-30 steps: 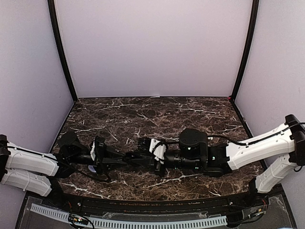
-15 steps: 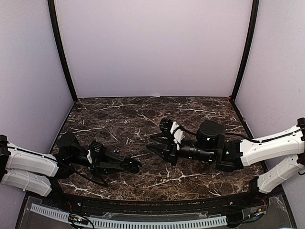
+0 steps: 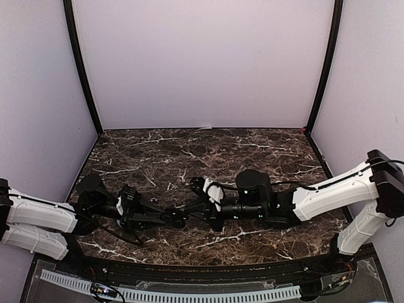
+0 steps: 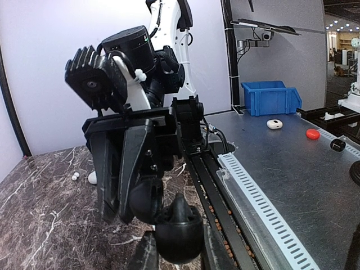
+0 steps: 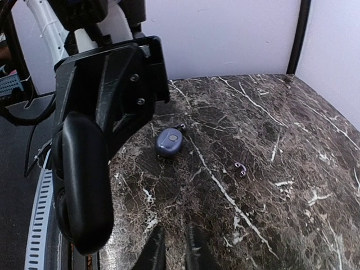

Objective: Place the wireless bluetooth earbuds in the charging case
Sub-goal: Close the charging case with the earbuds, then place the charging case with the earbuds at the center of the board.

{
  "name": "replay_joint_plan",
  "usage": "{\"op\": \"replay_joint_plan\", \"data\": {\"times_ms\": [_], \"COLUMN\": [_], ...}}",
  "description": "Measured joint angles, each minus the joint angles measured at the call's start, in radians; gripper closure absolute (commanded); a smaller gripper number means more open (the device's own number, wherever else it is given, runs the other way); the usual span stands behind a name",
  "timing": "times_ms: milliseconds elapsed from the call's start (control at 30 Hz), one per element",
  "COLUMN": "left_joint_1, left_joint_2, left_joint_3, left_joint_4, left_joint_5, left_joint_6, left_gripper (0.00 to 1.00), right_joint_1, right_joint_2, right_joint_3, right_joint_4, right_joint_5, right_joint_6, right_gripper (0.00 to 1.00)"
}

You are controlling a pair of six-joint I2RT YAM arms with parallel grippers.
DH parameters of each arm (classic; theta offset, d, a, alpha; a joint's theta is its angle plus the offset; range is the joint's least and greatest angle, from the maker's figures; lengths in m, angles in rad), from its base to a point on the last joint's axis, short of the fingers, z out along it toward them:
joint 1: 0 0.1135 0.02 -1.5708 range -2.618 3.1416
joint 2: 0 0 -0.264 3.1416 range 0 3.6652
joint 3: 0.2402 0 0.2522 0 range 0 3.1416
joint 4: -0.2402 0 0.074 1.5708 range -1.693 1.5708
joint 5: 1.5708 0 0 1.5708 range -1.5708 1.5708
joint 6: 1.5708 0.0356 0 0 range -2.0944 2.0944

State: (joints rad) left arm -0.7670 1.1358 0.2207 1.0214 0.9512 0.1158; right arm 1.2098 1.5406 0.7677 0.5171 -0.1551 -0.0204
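Observation:
I need to move the charging case (image 4: 180, 229) outward and then down with my left gripper and release it on the bare marble, because that clear patch is outward of the gripper.
My left gripper (image 3: 173, 218) is shut on a round black charging case (image 4: 180, 229), held well above the marble near the front edge. My right gripper (image 3: 197, 211) points at it from the right and almost touches it. In the left wrist view the right gripper (image 4: 121, 214) hangs just behind the case. In its own view its fingers (image 5: 154, 253) stand close together with only a slim gap and nothing seen between them. A dark pair of earbuds (image 5: 240, 168) lies on the marble. Two tiny white earbuds (image 4: 74, 176) lie farther back.
A blue-grey oval case (image 5: 169, 142) rests on the marble between the grippers and the dark buds. A white case (image 4: 91, 178) peeks out behind the right gripper. The black case in the left gripper, its lid open (image 5: 84, 180), fills the left of the right wrist view. The table's front rail (image 3: 189, 268) runs close below both grippers.
The right gripper drew back to the right, then returned lower down to the left gripper's tip, and its jaws narrowed. The left arm has barely moved and keeps its hold.

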Motion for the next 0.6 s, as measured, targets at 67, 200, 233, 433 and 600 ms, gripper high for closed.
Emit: {"op": "replay_joint_plan", "data": {"times_ms": [67, 200, 233, 433, 600], "left_joint_1": [0.0, 0.0, 0.0, -0.002, -0.002], "left_joint_2": [0.01, 0.044, 0.054, 0.085, 0.098], "left_joint_3": [0.014, 0.034, 0.037, 0.041, 0.041], "left_joint_4": [0.001, 0.002, 0.001, 0.001, 0.002], "left_joint_5": [0.002, 0.007, 0.008, 0.013, 0.004], "left_joint_6": [-0.001, -0.005, -0.006, -0.008, -0.008], "left_gripper": [1.0, 1.0, 1.0, 1.0, 1.0], "right_joint_1": [0.0, 0.0, 0.0, -0.002, -0.002], "right_joint_2": [0.016, 0.017, 0.016, -0.031, -0.113], "right_joint_3": [0.016, 0.019, 0.019, 0.011, -0.032], "right_joint_4": [-0.001, 0.01, 0.012, 0.017, 0.029], "right_joint_5": [-0.029, -0.1, -0.118, -0.201, -0.209], "right_joint_6": [0.0, -0.01, -0.013, -0.035, -0.051], "right_gripper": [0.99, 1.0, 1.0, 1.0, 1.0]}}
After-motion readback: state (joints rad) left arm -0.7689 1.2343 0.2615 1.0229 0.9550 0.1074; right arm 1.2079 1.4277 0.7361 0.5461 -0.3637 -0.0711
